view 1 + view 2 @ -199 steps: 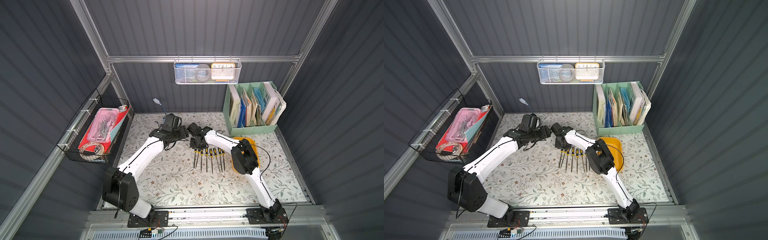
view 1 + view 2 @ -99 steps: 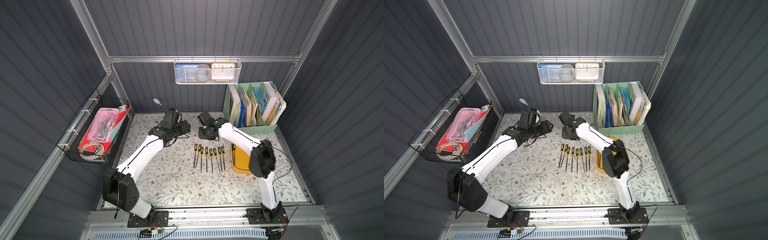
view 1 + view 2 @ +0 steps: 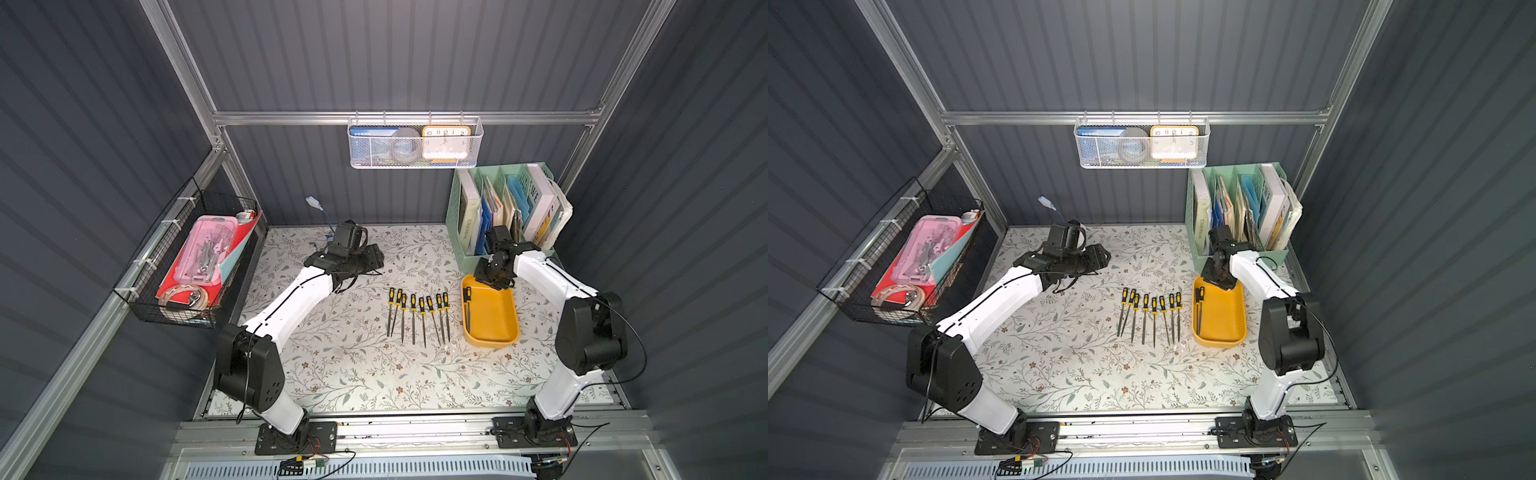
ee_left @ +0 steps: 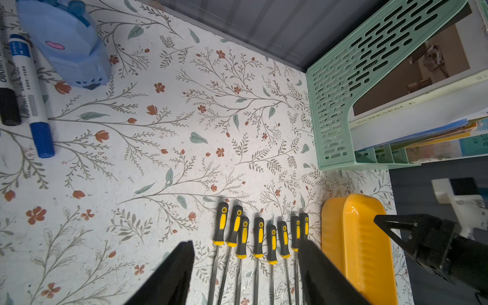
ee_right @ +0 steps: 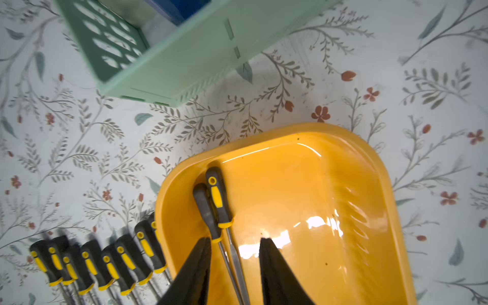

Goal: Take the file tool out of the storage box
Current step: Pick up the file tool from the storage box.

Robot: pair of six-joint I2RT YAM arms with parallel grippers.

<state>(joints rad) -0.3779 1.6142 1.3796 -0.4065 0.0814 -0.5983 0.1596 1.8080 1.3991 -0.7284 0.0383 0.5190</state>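
The robot's right gripper needs to go down into the storage box next and onto the inner file tool's handle (image 3: 1201, 294) (image 5: 219, 197), because the bottom of the storage box is open beside it for a finger.
The storage box (image 3: 494, 328) (image 3: 1223, 328) is a mustard-yellow tray at the right of the mat. Two file tools (image 3: 467, 305) (image 3: 1199, 309) (image 5: 216, 202) with black and yellow handles lie side by side along its left wall. My right gripper (image 5: 235, 241) (image 3: 492, 279) (image 3: 1219, 279) hangs open over the tray's far end, its fingers either side of the two shafts and holding nothing. My left gripper (image 4: 245, 244) (image 3: 374, 259) is open and empty at the back left, looking towards a row of several files (image 3: 417, 316) (image 4: 260, 235) on the mat.
A mint-green book organizer (image 3: 467, 259) (image 5: 169, 68) stands just behind the tray. A blue and a black marker (image 4: 29, 87) and a pale blue gadget (image 4: 66, 45) lie by the rear wall. A wire basket (image 3: 183, 266) hangs on the left wall and a white mesh basket (image 3: 415, 143) on the rear rail.
My right gripper has swung from the left end of the file row, past the back of the mat, to above the tray's far end. The left gripper drew back slightly.
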